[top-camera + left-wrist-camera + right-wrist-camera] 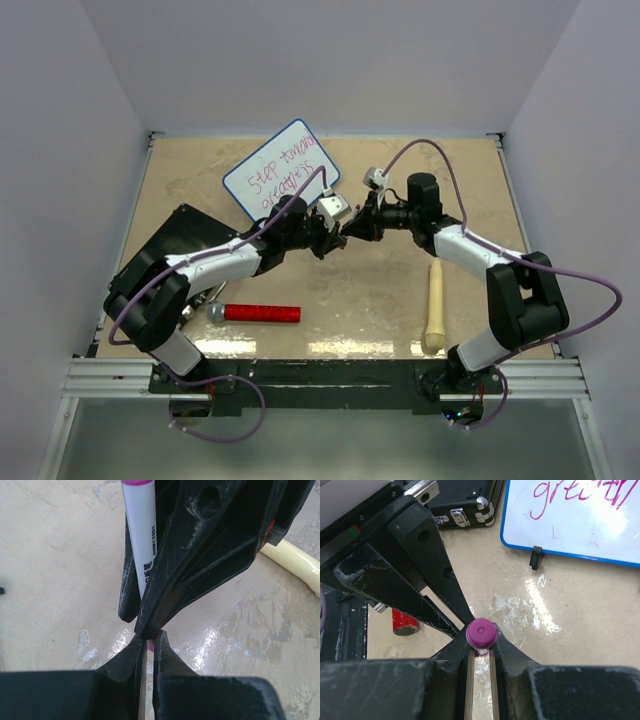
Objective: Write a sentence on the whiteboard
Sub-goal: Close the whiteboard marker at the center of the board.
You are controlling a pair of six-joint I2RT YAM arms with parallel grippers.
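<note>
I need to lower the purple end in my left gripper backward next and release it between the red cylinder and the cream stick, because the clear tabletop there is below and back.
The whiteboard [283,168] lies tilted at the back left of the table, and its blue rim and one black foot show in the right wrist view [560,535]. The sentence [287,172] is in purple-pink handwriting in two lines; only part of its lower line [570,495] shows in the right wrist view. A white marker [141,535] with a purple end [481,632] hangs between both grippers above the table's middle. My right gripper [481,639] is shut on the marker's body. My left gripper [150,642] is shut on a small purple end of it. The two grippers meet tip to tip [342,234].
A black case [185,232] with metal latches [465,510] lies at the left. A red glittery cylinder [260,313] lies near the front left. A cream microphone [435,305] lies at the front right and also shows in the left wrist view [295,565].
</note>
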